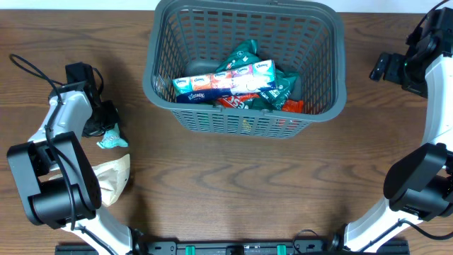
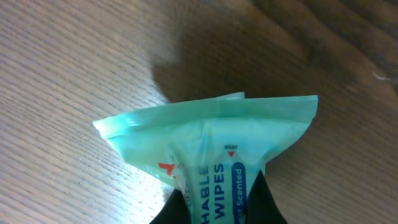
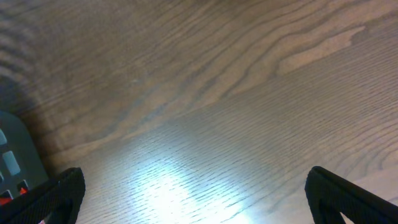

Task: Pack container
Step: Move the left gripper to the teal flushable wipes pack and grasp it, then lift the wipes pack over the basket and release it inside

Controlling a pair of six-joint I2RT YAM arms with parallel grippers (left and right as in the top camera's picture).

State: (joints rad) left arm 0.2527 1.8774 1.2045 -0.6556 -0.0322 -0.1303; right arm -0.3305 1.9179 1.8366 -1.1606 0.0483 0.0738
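Note:
My left gripper should next go up, move across the container's rim and lower the wipes pack into the gap behind the tissue packs to release it, because there is room there.
The container (image 1: 163, 95) is a large dark grey lattice basket at the back centre of the table. It holds tissue packs (image 1: 225, 83), green packets and red wrappers. My left gripper (image 1: 106, 127) is shut on a teal pack of wipes (image 1: 112, 139), at the table's left. In the left wrist view the wipes pack (image 2: 211, 143) sits between the two dark fingers (image 2: 217, 208) just above the wood. My right gripper (image 1: 380, 67) is open and empty, right of the container; in the right wrist view its fingers (image 3: 193, 193) spread wide over bare wood.
A cream soft bag (image 1: 113, 177) lies at the front left near the left arm's base. A corner of the container (image 3: 12, 155) shows at the left edge of the right wrist view.

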